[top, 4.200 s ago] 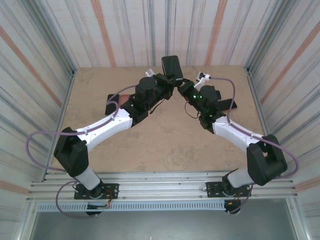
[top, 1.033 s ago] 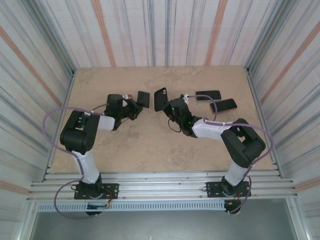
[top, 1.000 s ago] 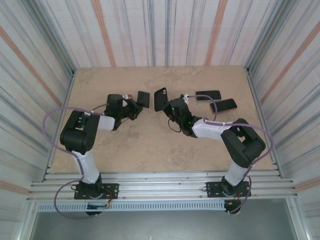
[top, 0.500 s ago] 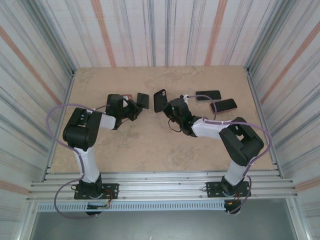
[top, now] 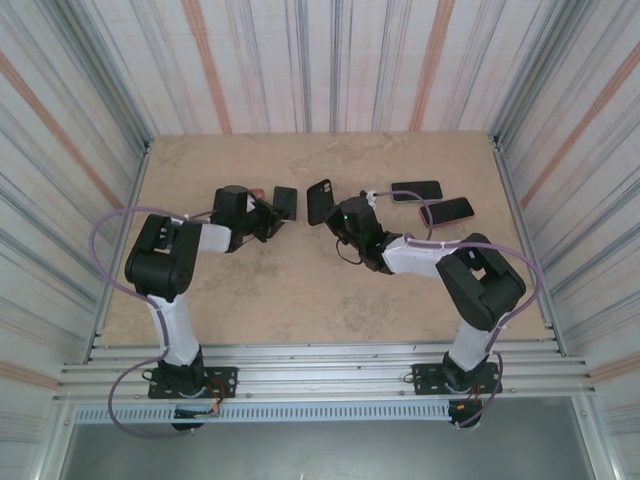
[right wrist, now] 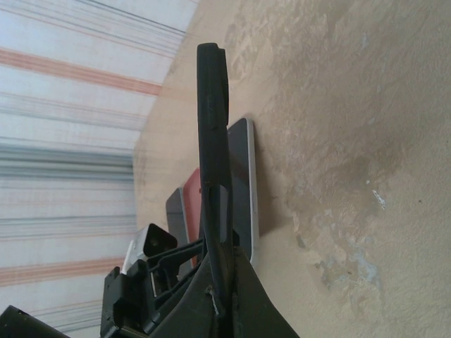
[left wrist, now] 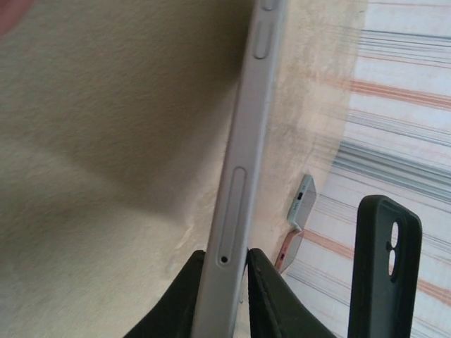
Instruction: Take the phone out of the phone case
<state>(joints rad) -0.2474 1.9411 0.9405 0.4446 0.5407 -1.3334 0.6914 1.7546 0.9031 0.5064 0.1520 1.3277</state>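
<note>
The empty case should go on the bare tabletop (top: 302,208) (right wrist: 273,201) beside the phone, below my right gripper. I should next move my right gripper toward the phone and down, to let go of the case's side.
The phone (top: 285,202), dark-faced with a silver edge (left wrist: 243,176), is out of its case and low over the table left of centre. My left gripper (top: 268,215) holds its lower end, and both pads of that gripper (left wrist: 225,257) lie against the phone's sides. The black phone case (top: 320,200) is held nearly flat, slightly tilted, a short way to the right, empty, with its camera cutout showing (left wrist: 384,267). My right gripper (top: 338,212) is shut on the thin wall of the case (right wrist: 211,127). From the right wrist the phone (right wrist: 243,183) shows beyond the case.
Two other phones (top: 416,190) (top: 447,211) lie flat at the back right of the table. A red flat item (top: 255,195) lies just behind the left gripper. Striped walls close in the table on three sides.
Four seconds ago both arms held phone and case together, high over the back centre. Now they are low and apart, phone left, case right. Over the last second the left gripper shifted slightly.
</note>
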